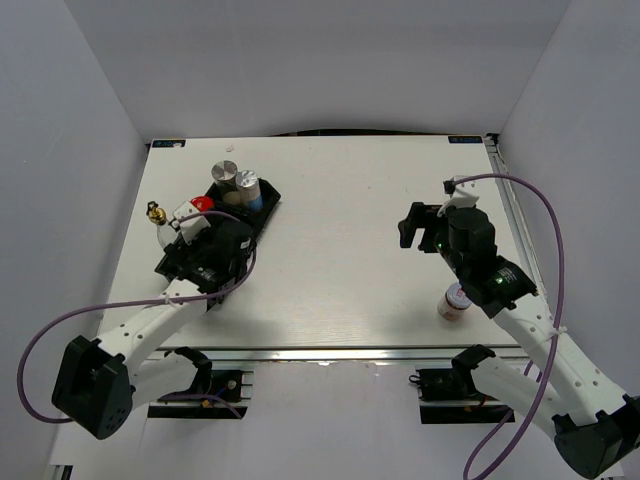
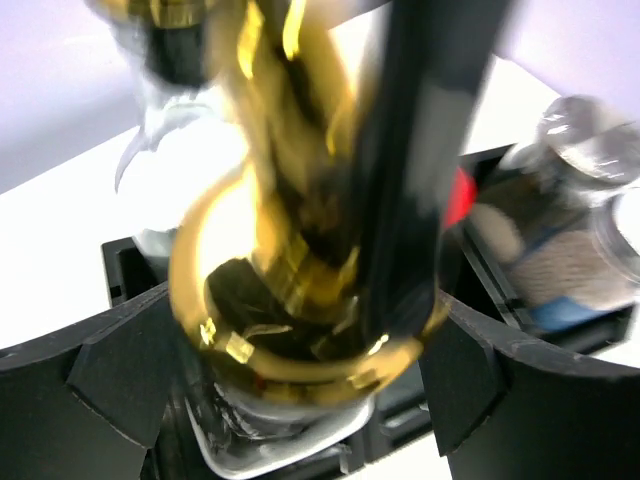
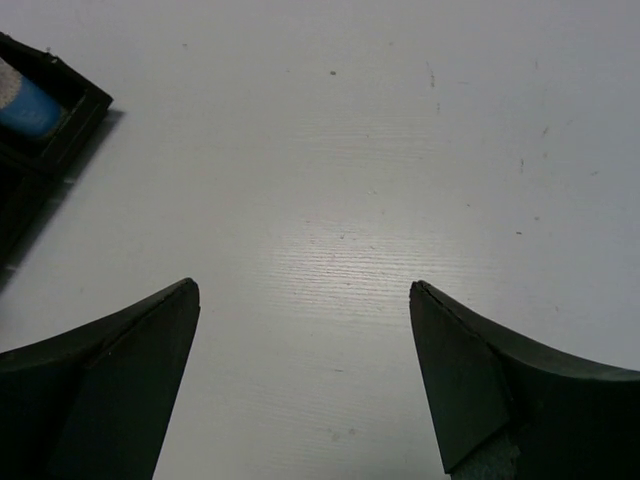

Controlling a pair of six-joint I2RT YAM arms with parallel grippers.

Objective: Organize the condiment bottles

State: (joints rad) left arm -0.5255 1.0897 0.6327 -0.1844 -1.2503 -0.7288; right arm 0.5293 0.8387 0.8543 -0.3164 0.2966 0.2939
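Observation:
The right gripper draws back, turns and lowers its open fingers around its lid (image 1: 458,295) next, as the short jar stands back and below, outside the tray.
A gold-spouted clear bottle (image 2: 300,330) stands in a slot of the black tray (image 2: 490,400), right between the fingers (image 2: 110,370) of my left gripper (image 2: 300,300), which is open around its gold collar. The wrist hides this bottle from above. A second gold-spouted bottle (image 1: 157,214) (image 2: 170,120) stands just beyond, to the left. In the tray are a red-lidded jar (image 1: 202,204) (image 2: 458,195) and two silver-lidded jars (image 1: 223,175) (image 1: 247,186), one with a blue label (image 2: 580,240). A short jar (image 1: 455,301) stands by my right forearm. My right gripper (image 1: 412,226) (image 3: 305,300) is open over bare table.
The black tray (image 1: 268,206) lies at the table's left, and its corner (image 3: 60,120) shows in the right wrist view. White walls close in the table on three sides. Cables loop from both arms.

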